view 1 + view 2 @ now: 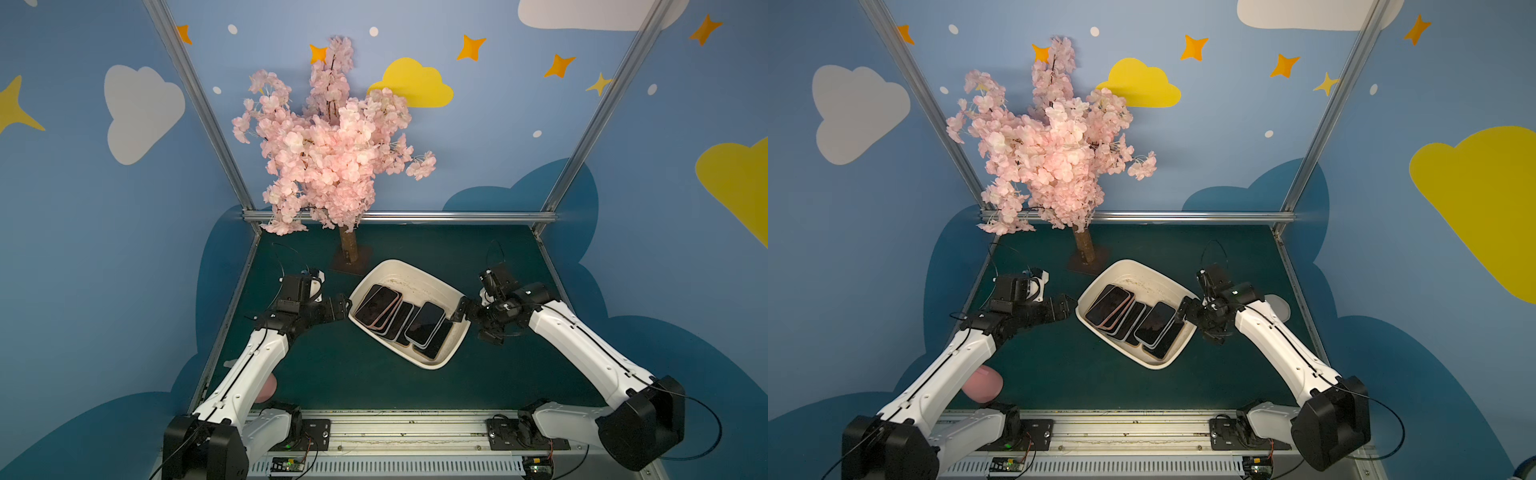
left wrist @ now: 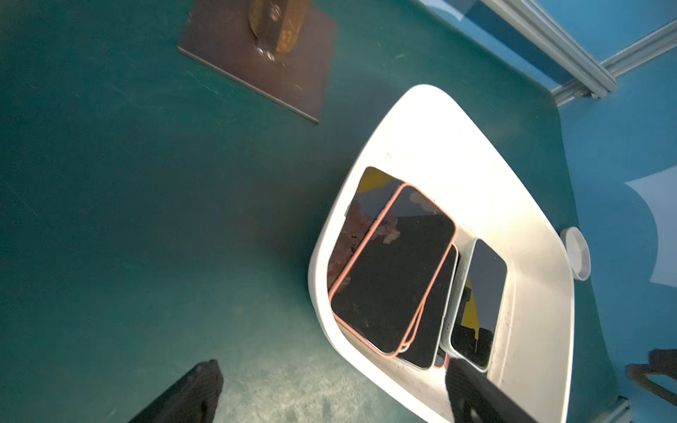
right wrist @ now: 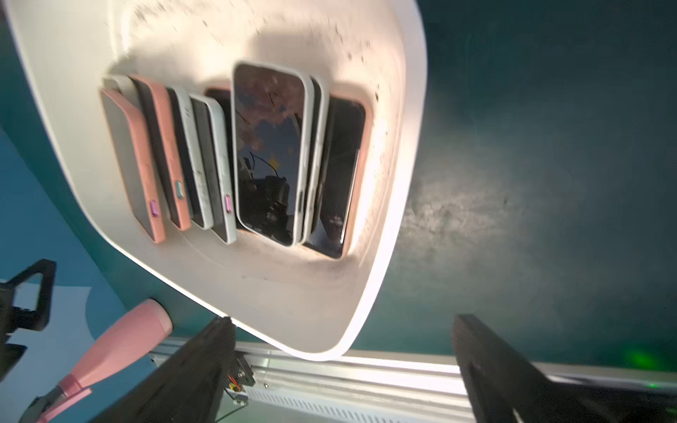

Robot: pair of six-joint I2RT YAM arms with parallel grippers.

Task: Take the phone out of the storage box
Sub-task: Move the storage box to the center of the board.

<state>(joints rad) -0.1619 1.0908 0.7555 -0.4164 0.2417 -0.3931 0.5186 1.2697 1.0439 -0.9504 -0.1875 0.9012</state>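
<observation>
I will lower my right gripper astride the box's rim beside the pile with the white-cased phone, one finger inside, and close, because the box's corner is between its open fingers.
The cream-white storage box [image 1: 419, 282] lies slantwise on the green mat, and it shows in both top views [image 1: 1144, 276]. Several phones lie overlapping inside. A pink-cased phone [image 1: 376, 307] tops the left pile and a white-cased phone [image 1: 426, 323] tops the right one. My left gripper [image 1: 343, 307] is open at the box's left rim. In the left wrist view [image 2: 333, 366] one finger is over the inside and one over the mat, close to the pink-cased phone [image 2: 392, 274]. My right gripper [image 1: 461, 309] is open at the right rim. In its wrist view [image 3: 342, 322] the box's corner lies between the fingers, empty.
A pink blossom tree on a brown base plate [image 1: 351, 259] stands just behind the box. A pink bottle-like thing [image 1: 982, 384] lies by the left arm. A small white dish [image 1: 1277, 305] sits behind the right arm. An aluminium rail [image 1: 395, 428] runs along the front.
</observation>
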